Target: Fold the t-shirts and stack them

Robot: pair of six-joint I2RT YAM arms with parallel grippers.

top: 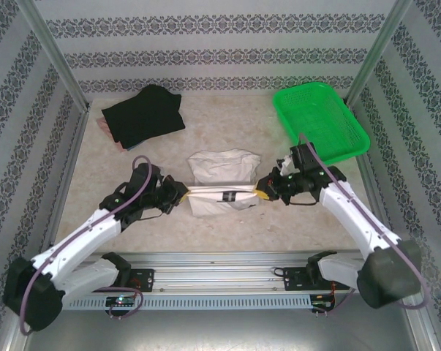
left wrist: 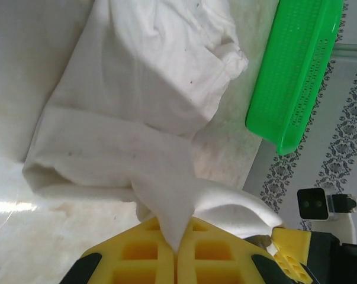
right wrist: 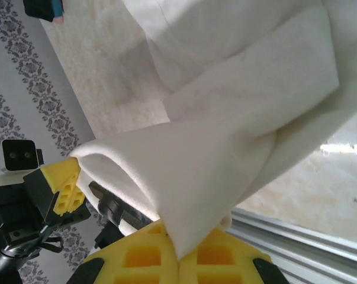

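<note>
The left gripper will next swing outward and then down to let go of the shirt's pinched end over the shirt's far edge [top: 195, 156], since that far edge is outward of the gripper and below it.
The cream-white t-shirt [top: 221, 179] lies partly folded at the table's middle, its near edge stretched between both grippers. My left gripper [top: 182, 192] is shut on the shirt's left end; white cloth [left wrist: 137, 112] runs down into the closed yellow fingers [left wrist: 148, 254]. My right gripper [top: 262, 188] is shut on the right end, where cloth [right wrist: 243, 118] pinches between its yellow fingers [right wrist: 219, 257]. The black t-shirt [top: 144, 115] sits folded at the back left, apart from both grippers.
A bright green mesh basket [top: 321, 121] stands at the back right, its rim [left wrist: 296, 71] close beyond the white shirt. A pinkish cloth edge [top: 107, 131] peeks from under the black shirt. Metal frame posts and patterned walls ring the table; a rail runs along the near edge.
</note>
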